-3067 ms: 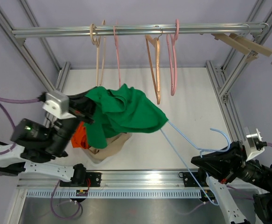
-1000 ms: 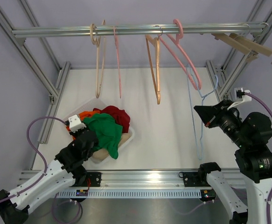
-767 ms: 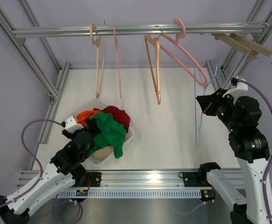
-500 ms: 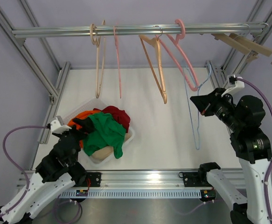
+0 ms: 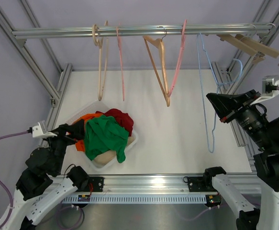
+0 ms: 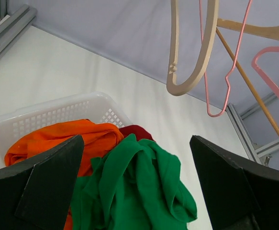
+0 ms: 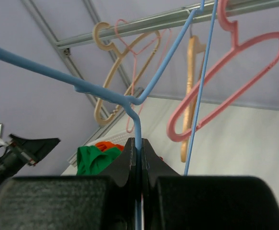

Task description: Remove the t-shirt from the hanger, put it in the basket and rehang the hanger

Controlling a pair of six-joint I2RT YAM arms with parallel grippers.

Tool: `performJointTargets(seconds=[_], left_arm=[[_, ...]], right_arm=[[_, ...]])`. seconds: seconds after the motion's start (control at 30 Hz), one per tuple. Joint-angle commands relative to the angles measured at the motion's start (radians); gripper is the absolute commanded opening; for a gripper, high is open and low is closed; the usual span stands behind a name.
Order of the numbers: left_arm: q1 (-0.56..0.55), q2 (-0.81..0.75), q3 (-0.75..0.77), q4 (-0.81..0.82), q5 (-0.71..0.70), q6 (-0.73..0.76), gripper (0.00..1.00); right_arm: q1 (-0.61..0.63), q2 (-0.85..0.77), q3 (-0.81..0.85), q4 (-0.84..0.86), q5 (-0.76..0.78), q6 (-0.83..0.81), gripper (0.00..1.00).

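I should first move my right gripper outward to get the blue hanger's hook onto the bar (image 5: 205,29) (image 7: 247,6) beside the pink hanger, because the blue hanger is bare and unhooked.
The green t-shirt (image 5: 103,136) lies crumpled on top of the clothes in the white basket (image 5: 135,140), off the hanger. My left gripper (image 5: 72,133) stands open just left of the basket, with nothing between its fingers. In the left wrist view the t-shirt (image 6: 134,187) lies below the wide-apart fingers (image 6: 48,182). The bare blue wire hanger (image 5: 210,143) is held up at the right by my right gripper (image 5: 216,108), which is shut on it. In the right wrist view the hanger's wire (image 7: 138,124) runs up out of the gripper (image 7: 139,143) toward the rail.
A metal rail (image 5: 139,31) crosses the back, with wooden hangers (image 5: 159,67) and pink hangers (image 5: 178,52) on it. Wooden hangers (image 5: 249,45) sit at its right end. Orange (image 5: 84,120) and dark red (image 5: 120,117) clothes also fill the basket. Frame posts stand on both sides.
My left gripper opened, let go of the green t-shirt in the basket and drew back to the left. My right arm raised the blue hanger toward the rail and shifted right.
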Motion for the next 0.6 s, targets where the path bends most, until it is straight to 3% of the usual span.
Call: performJointTargets(seconds=[0.0,0.2,0.4,0.57], left_arm=[[0.001,-0.057,0.044,-0.012,0.095,0.124,0.99],[0.001,-0.068,0.049,-0.030,0.223,0.221,0.99],[0.001,-0.103,-0.020,-0.027,0.197,0.257,0.99],[0.001,-0.146,-0.025,-0.024,0.150,0.279,0.99]], right_arm=[[0.005,0.077,-0.005,-0.055,0.121,-0.054,0.00],[0.004,0.180,-0.041,-0.035,0.156,-0.060,0.00],[0.004,0.298,-0.007,0.013,0.325,-0.075,0.00],[0.004,0.494,0.096,0.037,0.285,-0.103,0.00]])
